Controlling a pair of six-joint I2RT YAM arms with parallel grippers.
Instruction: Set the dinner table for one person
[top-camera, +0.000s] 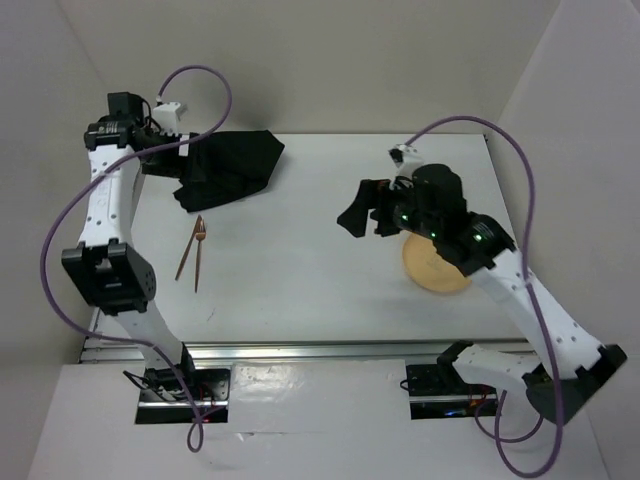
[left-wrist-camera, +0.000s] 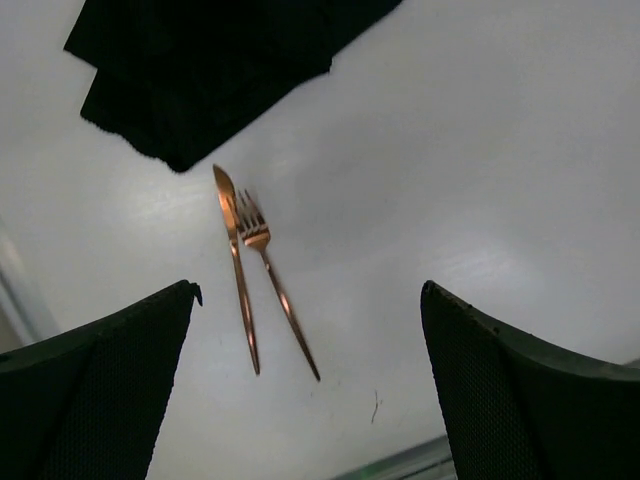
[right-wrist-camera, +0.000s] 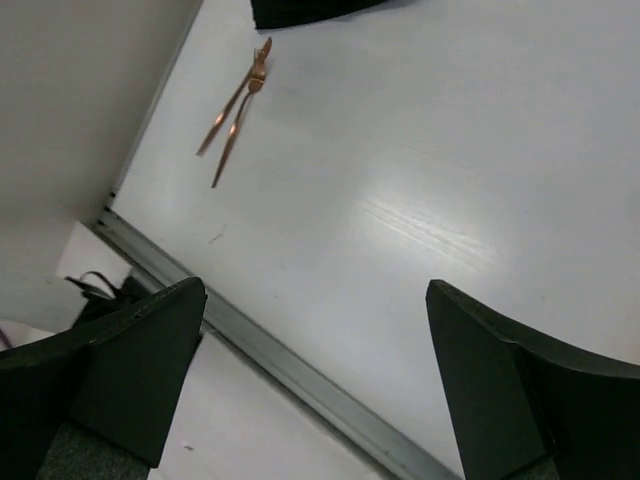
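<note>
I will lower my left gripper rightward in the top view onto the black cloth's edge by its fingers, as it is below and to that side.
The white dinner table (top-camera: 320, 290) holds a crumpled black cloth (top-camera: 232, 163) at the back left. A copper knife (left-wrist-camera: 238, 275) and fork (left-wrist-camera: 272, 280) lie side by side in front of it, the pair (top-camera: 192, 255) near the left edge. A tan plate (top-camera: 436, 270) sits at the right, partly hidden under my right arm. My left gripper (left-wrist-camera: 310, 380) is open and empty, raised above the table by the cloth's left edge (top-camera: 178, 160). My right gripper (top-camera: 366, 216) is open and empty, raised over the table's middle, left of the plate.
A silver rail (top-camera: 320, 350) runs along the table's near edge and shows in the right wrist view (right-wrist-camera: 300, 370). White walls close in the left, back and right sides. The cloth (left-wrist-camera: 220, 70) shows at the top left of the left wrist view.
</note>
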